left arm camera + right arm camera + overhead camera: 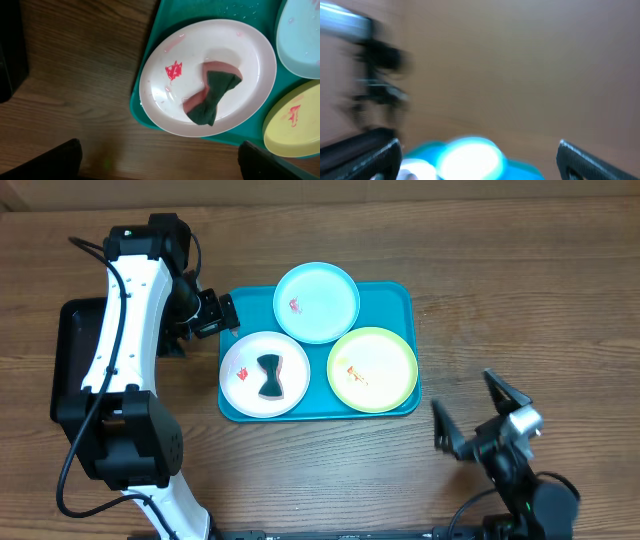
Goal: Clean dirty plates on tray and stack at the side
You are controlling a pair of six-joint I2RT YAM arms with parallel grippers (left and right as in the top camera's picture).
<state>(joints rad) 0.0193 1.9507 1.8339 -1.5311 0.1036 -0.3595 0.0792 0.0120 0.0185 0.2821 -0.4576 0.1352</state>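
Next, the right gripper swings outward over the yellow-green plate, then tilts down onto the white plate's facing rim, where a gap leaves room for fingers.
The turquoise tray (400, 298) holds three plates. The white plate (240, 385) at the front left has a red smear and a dark green and pink sponge (270, 376) on it. The light blue plate (330, 305) is at the back and the yellow-green plate (385, 365) at the front right, both with small red smears. My left gripper (213, 313) is open and empty, just left of the tray's back left corner; its wrist view shows the white plate (200, 50) and the sponge (212, 95). My right gripper (480, 412) is open and empty, right of the tray.
A black tray (72, 345) lies at the left under my left arm. The right wrist view is blurred and shows the tray (530, 170) and the light blue plate (470, 157) low in the picture.
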